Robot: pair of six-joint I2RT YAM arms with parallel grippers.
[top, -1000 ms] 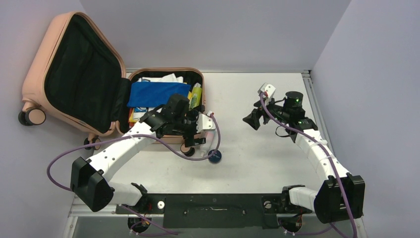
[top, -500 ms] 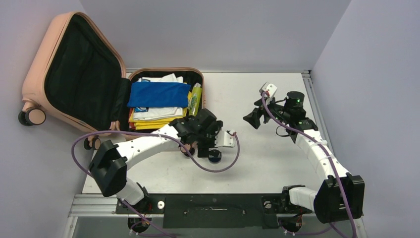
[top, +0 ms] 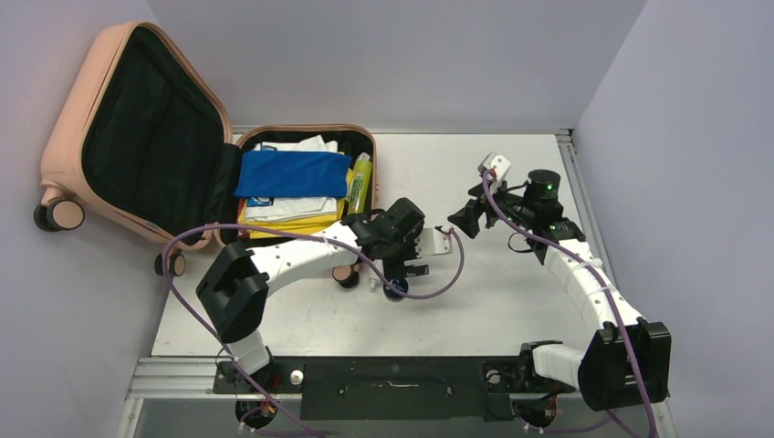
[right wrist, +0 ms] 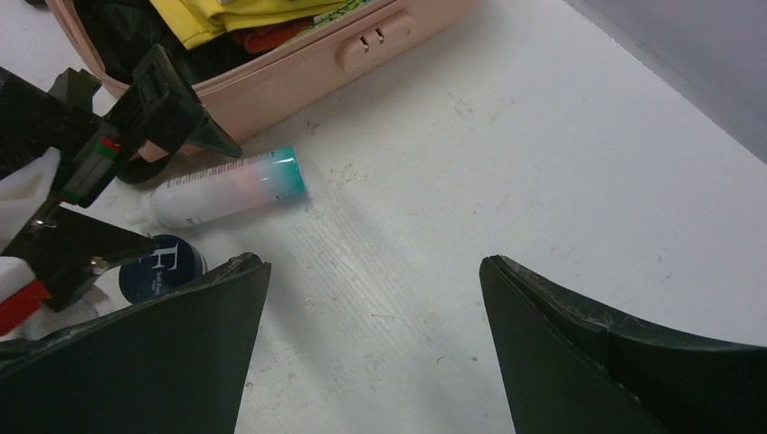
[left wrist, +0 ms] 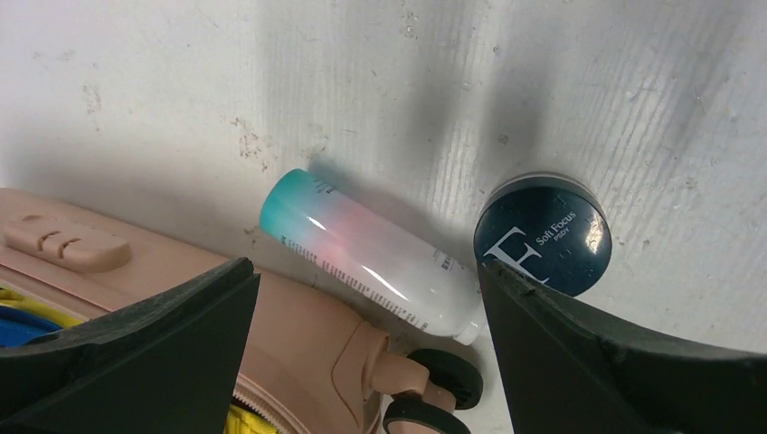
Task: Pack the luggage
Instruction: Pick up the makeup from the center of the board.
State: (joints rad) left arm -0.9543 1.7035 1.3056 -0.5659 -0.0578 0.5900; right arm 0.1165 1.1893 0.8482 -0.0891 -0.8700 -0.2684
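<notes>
The left gripper will move outward and down, turning onto the white bottle's teal bottom end to close there, because that end of the bottle is clear of the jar (left wrist: 543, 237).
The luggage (top: 64, 119), a salmon-pink suitcase, lies open at the back left with its black-lined lid propped up. Its lower half holds a blue cloth (top: 292, 173), folded white and yellow clothes and a yellow-green bottle (top: 360, 182). Just off its front right corner, a white bottle with a teal bottom end lies on the table beside a dark blue round jar (left wrist: 543, 237) (top: 394, 290). My left gripper (top: 402, 260) (left wrist: 364, 271) hovers open over both, holding nothing. My right gripper (top: 461, 219) (right wrist: 373, 262) hangs open and empty over bare table to their right.
A caster wheel (left wrist: 443, 380) of the luggage sits close to the left of the white bottle. Grey walls close in the table at the back and on both sides. The left arm's purple cable (top: 452, 269) loops over the table near the jar.
My left arm has swung right, from over the suitcase's front edge to above the bottle and jar on the table. The right arm has stayed put.
</notes>
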